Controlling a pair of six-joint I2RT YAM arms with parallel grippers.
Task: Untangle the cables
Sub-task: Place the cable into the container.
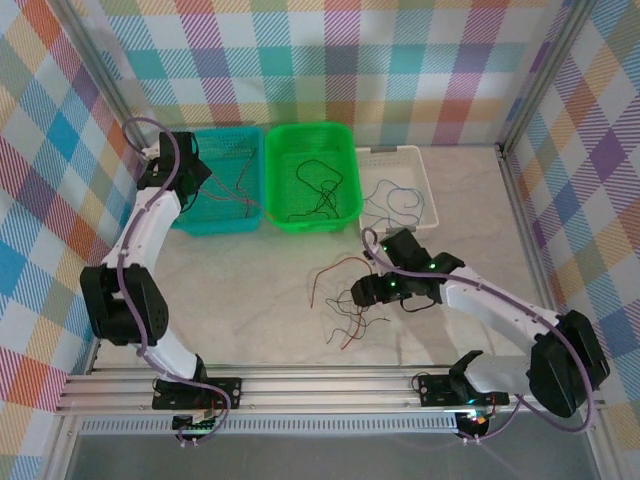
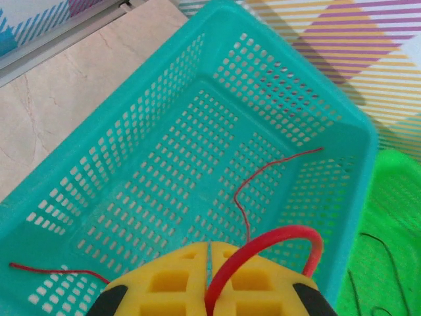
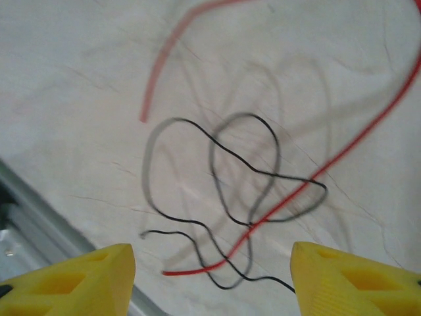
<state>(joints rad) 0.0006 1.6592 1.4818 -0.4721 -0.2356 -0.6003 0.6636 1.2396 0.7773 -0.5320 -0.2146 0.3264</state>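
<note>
The left gripper moves down into the teal basket (image 2: 105, 131) next, toward the basket's bare bottom below it, and releases the red cable, because another red cable already lies there.
My left gripper (image 2: 210, 253) hangs over the teal basket (image 2: 105, 131) and is shut on a red cable (image 2: 283, 232) that loops out to the right of the yellow fingers. Another thin red cable (image 2: 263, 176) lies on the basket floor. In the top view that gripper (image 1: 190, 170) sits at the basket's left end. On the table a loose tangle of red and black cables (image 1: 340, 300) lies just left of my right gripper (image 1: 362, 293). That gripper (image 3: 210, 276) is open above a looping black cable (image 3: 253, 117) crossed by a red cable (image 3: 342, 155), touching neither.
A green basket (image 1: 312, 130) holding black cables stands right of the teal basket (image 1: 215, 225). A white tray (image 1: 400, 152) with blue and greenish cables is further right. Checked walls close the back and sides. A metal rail (image 1: 330, 385) runs along the near edge.
</note>
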